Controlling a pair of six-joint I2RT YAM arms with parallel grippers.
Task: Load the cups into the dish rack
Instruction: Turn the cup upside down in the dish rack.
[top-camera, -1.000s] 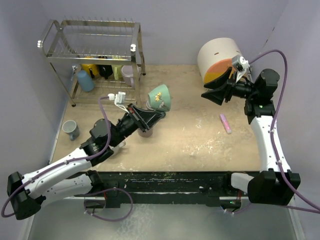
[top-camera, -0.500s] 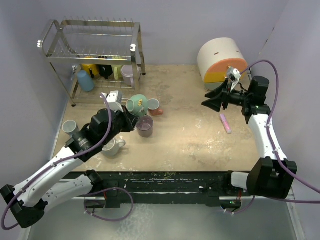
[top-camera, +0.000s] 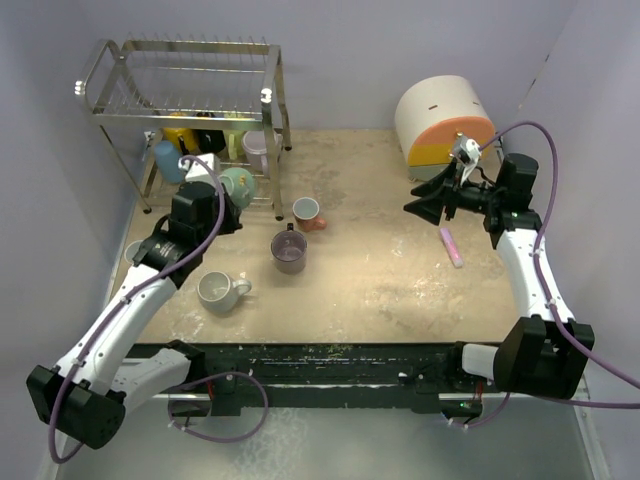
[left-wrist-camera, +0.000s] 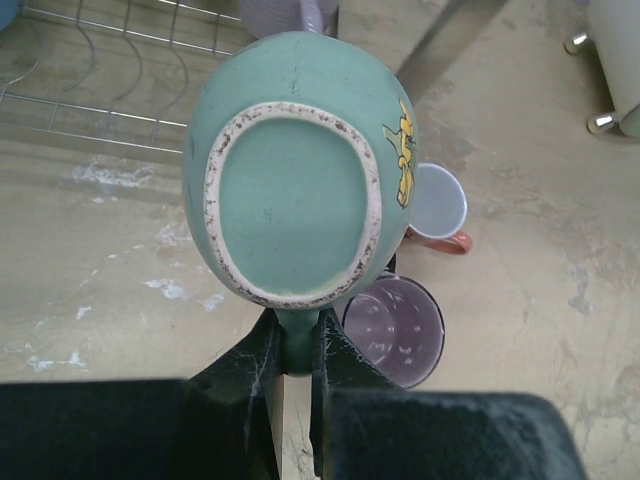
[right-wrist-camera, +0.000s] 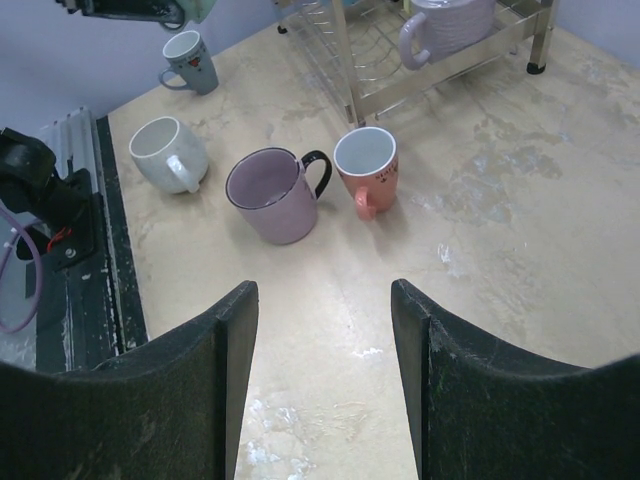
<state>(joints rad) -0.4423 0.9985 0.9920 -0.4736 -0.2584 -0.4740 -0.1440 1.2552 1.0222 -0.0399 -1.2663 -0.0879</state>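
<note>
Next, the left gripper moves outward, then down to release the teal mug (left-wrist-camera: 290, 175) at the part of the rack's wires (left-wrist-camera: 75, 50) beside the blue mug, which stands empty.
My left gripper (top-camera: 230, 192) is shut on the handle of a teal mug (top-camera: 238, 183), held bottom-up just in front of the lower tier of the silver dish rack (top-camera: 180, 95). In the left wrist view the teal mug (left-wrist-camera: 290, 175) fills the middle and my gripper (left-wrist-camera: 295, 345) pinches its handle. A purple mug (top-camera: 289, 250), a salmon mug (top-camera: 307, 211) and a white mug (top-camera: 218, 291) stand on the table. Several mugs sit in the rack's lower tier, among them a blue mug (top-camera: 168, 160) and a lavender mug (top-camera: 257, 148). My right gripper (top-camera: 420, 198) is open and empty.
A cream-and-orange box (top-camera: 445, 120) stands at the back right. A pink stick (top-camera: 452, 247) lies below my right gripper. A grey mug (right-wrist-camera: 190, 60) stands at the table's left edge, mostly hidden by my left arm in the top view.
My left arm has carried the teal mug from mid-table left and back to the rack's lower tier. My right gripper dropped early on, then stayed still.
</note>
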